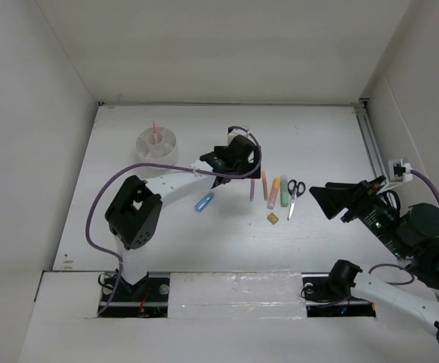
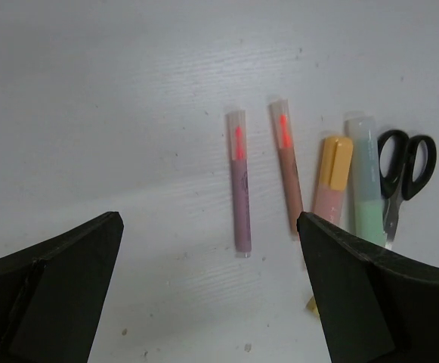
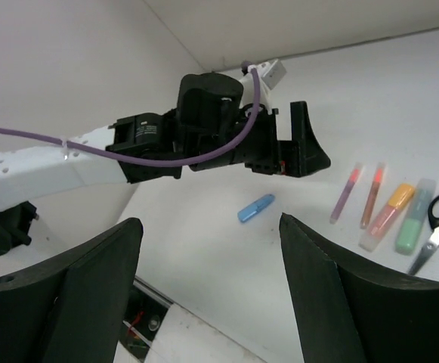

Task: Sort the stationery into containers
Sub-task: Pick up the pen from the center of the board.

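Observation:
My left gripper lowers toward the pink pen (image 2: 240,189) next, onto its transparent end (image 2: 237,136).
The white divided cup (image 1: 157,144) stands at the back left with one red pen (image 1: 156,131) upright in it. On the table lie a blue capsule (image 1: 204,202), a pink pen (image 2: 240,189), an orange pen (image 2: 289,174), an orange highlighter (image 2: 332,178), a green highlighter (image 2: 366,181), black-handled scissors (image 2: 404,170) and a tan eraser (image 1: 273,218). My left gripper (image 1: 238,168) hovers open just left of the pens, holding nothing. My right gripper (image 1: 329,201) hangs open to the right of the scissors, holding nothing; the blue capsule (image 3: 256,208) shows between its fingers, far off.
White walls enclose the table on three sides. A metal rail (image 1: 372,144) runs along the right edge. The left arm's purple cable (image 1: 102,204) loops over the table's left part.

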{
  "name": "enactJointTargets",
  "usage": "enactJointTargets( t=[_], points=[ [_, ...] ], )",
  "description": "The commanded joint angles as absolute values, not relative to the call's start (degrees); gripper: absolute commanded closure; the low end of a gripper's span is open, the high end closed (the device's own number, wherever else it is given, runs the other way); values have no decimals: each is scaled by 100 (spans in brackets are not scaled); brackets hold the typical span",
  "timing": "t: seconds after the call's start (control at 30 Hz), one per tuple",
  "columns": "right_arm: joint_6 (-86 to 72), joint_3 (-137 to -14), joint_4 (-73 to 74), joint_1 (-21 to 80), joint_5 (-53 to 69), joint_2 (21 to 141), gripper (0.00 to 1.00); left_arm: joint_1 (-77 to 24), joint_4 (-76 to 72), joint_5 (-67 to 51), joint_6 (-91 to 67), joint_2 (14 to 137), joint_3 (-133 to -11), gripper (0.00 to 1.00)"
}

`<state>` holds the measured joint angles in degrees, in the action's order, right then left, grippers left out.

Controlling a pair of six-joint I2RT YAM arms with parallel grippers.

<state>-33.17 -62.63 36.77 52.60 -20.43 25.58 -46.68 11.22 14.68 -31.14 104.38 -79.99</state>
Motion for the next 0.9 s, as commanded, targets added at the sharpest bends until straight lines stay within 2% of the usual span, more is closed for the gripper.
enactJointTargets(
  t=[0.0,0.37,0.87],
  points=[
    [-3226,-6092,3850,5309,-2022,2532,21,-4781,1117,1205,-3086,10475,-8332,0],
    [-3278,-5730,3604,5309,-1775,2426,21,-4834,1705,1493,-2909,11698,-9149,1],
    [-3278,-5616,3656,5309,-1714,2197,21,-4834,2522,1731,-2909,12796,-10362,23]
  ],
)
